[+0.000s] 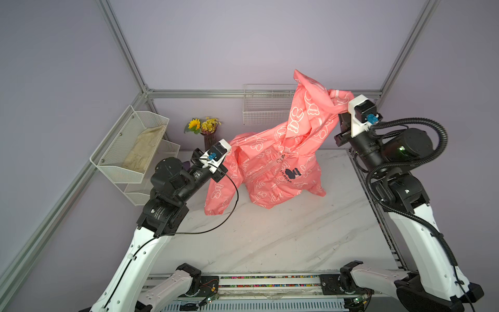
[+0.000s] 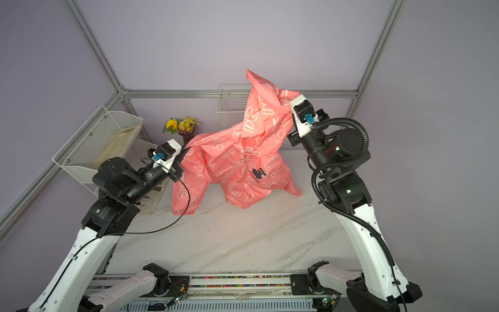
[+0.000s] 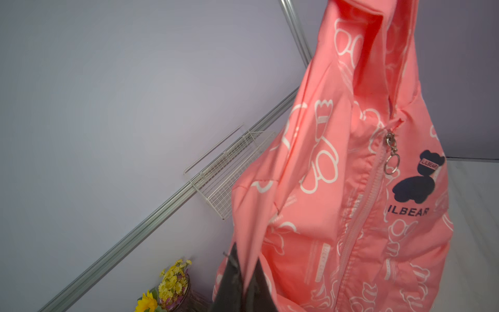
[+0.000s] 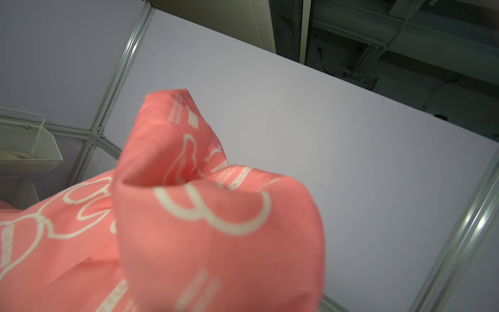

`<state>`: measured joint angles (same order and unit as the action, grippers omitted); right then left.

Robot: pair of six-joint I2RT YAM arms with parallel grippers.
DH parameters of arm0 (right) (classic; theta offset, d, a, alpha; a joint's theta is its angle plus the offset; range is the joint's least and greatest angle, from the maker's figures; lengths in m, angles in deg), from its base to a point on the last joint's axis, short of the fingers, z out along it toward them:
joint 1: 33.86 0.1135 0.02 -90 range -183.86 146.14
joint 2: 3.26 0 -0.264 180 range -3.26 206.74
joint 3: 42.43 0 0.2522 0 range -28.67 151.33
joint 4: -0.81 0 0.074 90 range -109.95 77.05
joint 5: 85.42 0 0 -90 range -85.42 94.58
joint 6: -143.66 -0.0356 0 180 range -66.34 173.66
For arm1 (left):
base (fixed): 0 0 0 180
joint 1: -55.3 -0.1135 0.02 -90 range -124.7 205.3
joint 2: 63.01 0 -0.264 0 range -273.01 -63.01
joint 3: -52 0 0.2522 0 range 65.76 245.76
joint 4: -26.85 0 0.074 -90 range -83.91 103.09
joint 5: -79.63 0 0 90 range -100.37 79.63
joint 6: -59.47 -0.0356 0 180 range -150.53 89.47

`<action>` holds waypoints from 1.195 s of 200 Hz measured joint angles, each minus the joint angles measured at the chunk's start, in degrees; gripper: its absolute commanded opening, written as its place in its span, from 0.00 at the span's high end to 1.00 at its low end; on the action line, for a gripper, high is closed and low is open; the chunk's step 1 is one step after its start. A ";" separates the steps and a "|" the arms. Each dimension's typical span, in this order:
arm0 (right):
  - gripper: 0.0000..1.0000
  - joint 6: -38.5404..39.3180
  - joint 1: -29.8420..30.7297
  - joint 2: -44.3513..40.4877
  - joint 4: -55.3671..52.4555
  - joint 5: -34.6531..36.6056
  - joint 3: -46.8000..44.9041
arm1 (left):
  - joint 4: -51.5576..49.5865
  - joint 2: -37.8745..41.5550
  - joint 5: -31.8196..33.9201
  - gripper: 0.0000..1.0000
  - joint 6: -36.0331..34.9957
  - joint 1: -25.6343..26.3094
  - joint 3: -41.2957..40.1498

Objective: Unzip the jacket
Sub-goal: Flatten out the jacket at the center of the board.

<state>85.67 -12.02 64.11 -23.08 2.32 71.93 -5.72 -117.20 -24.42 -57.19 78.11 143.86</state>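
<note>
I should next lower my left gripper, fingers tilting down, to release the jacket's shoulder fold on the marble table below.
The coral-pink jacket [image 1: 270, 167] [image 2: 235, 167] hangs stretched between my two arms above the back of the marble table [image 1: 270, 243], its hem and one sleeve drooping onto the surface. My left gripper [image 3: 246, 272] [image 1: 230, 151] is shut on a fold of its shoulder fabric. My right gripper [image 1: 343, 109] holds the bunched hood side higher up; its fingers are buried in the jacket cloth [image 4: 189, 216]. The front zipper runs closed up to the collar, and its metal pull with a ring [image 3: 390, 154] [image 1: 280, 159] dangles beside the dark bear logo [image 3: 415, 186].
A white wire basket [image 1: 264, 105] hangs on the back wall behind the hood. On the left wall a mesh basket [image 1: 116, 146] holds a beige cloth [image 1: 145, 148]. A vase of yellow flowers [image 1: 205, 129] stands just behind my left gripper.
</note>
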 measured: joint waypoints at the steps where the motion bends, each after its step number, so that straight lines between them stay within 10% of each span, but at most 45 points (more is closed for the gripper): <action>1: 1.00 0.04 0.02 -0.02 -0.15 -0.13 0.22 | -0.13 0.11 -0.15 1.00 0.00 0.02 0.00; 75: 1.00 0.35 -0.02 10.78 -21.35 -0.07 14.51 | -18.36 -4.33 -6.95 1.00 1.01 -0.11 0.22; 135: 1.00 -13.38 -1.95 39.47 -21.77 2.99 6.99 | -26.97 -36.59 -4.15 1.00 4.09 -7.93 0.72; 170: 1.00 -17.86 -1.86 64.89 -23.26 4.50 17.16 | -31.36 -56.30 -2.34 1.00 6.62 -11.93 8.52; 182: 0.89 -18.82 -1.88 71.32 -24.65 4.79 22.08 | -31.91 -60.02 -1.44 0.76 7.63 -12.46 10.69; 192: 0.58 -20.13 -1.88 74.86 -25.77 5.18 25.38 | -32.22 -61.53 0.11 0.62 8.28 -12.57 11.54; 211: 0.34 -21.66 -2.40 77.05 -28.35 5.88 29.73 | -33.11 -61.81 3.04 0.02 9.97 -12.81 11.72; 239: 0.25 -25.57 -5.01 74.42 -30.95 6.58 31.71 | -32.46 -60.67 7.23 0.00 12.37 -13.14 11.69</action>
<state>60.10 -17.02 138.53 -54.03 8.90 103.65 -38.17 -177.87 -17.18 -44.82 64.97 155.56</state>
